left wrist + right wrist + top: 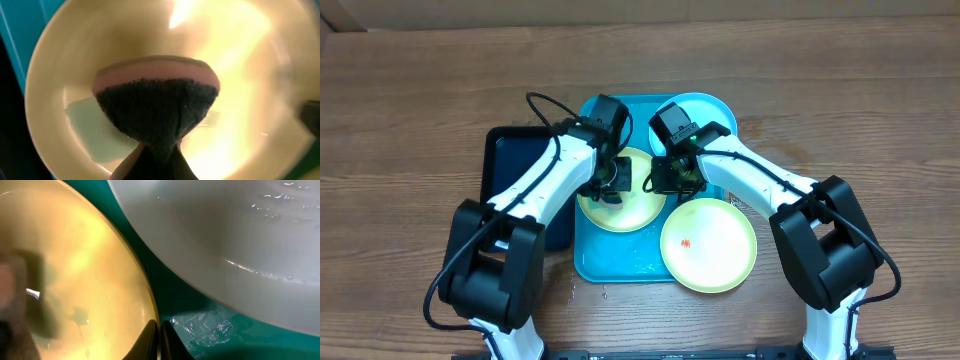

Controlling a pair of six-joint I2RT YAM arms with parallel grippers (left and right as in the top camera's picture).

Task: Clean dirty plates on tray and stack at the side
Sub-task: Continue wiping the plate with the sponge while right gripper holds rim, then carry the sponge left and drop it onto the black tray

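I should next lift my left gripper across and down into the black tray to let go of the sponge. The tray is to the left of my left gripper in the overhead view.
A pale yellow-green plate (635, 208) lies on the turquoise tray (620, 268). My left gripper (612, 183) is shut on a dark green and pink sponge (155, 102), which presses on that plate (250, 100). My right gripper (670, 180) is shut on the same plate's right rim (150, 305), one finger on each side (159, 326). A second yellow-green plate (708, 245), with a red speck, overhangs the tray's front right corner. A light blue plate (705, 108) sits at the tray's back right, wet in the right wrist view (225, 225).
A smaller black tray (515, 165) lies against the turquoise tray's left side, partly under my left arm. Water films the turquoise tray floor (210, 325). Bare wooden table (410, 120) surrounds both trays.
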